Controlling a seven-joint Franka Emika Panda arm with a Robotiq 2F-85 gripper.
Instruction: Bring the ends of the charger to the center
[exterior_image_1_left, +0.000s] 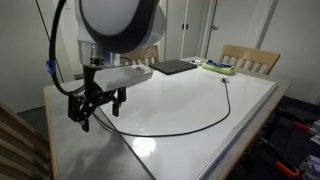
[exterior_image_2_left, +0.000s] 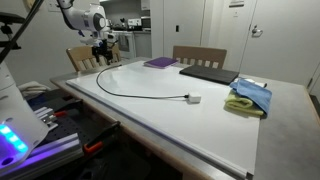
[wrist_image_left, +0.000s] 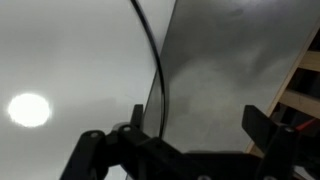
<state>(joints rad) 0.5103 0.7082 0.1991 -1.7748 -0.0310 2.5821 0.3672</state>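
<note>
My gripper comes down onto the part of the charger by the board's grey border next and closes on it. The charger (wrist_image_left: 155, 60) still lies below the open fingers.
The charger (exterior_image_2_left: 130, 94) is a thin black cable curving across the white board (exterior_image_2_left: 200, 125). One end (exterior_image_2_left: 193, 99) lies near the board's middle and also shows in an exterior view as the end (exterior_image_1_left: 222, 80). The cable's other stretch (exterior_image_1_left: 130, 130) runs back to the board's corner under my gripper (exterior_image_1_left: 95, 108), and that end is hidden. In the wrist view the charger (wrist_image_left: 155, 60) passes just inside the left finger (wrist_image_left: 135, 125), along the seam between the white surface and the grey border. My gripper (wrist_image_left: 198, 125) hangs open above it, holding nothing.
A dark laptop (exterior_image_2_left: 210, 72) and a purple book (exterior_image_2_left: 160, 62) lie at the far side. A blue and yellow cloth (exterior_image_2_left: 250, 97) sits beside the laptop. Wooden chairs (exterior_image_1_left: 250, 58) stand behind the table. The table's edge (wrist_image_left: 300, 80) drops off close to my right finger.
</note>
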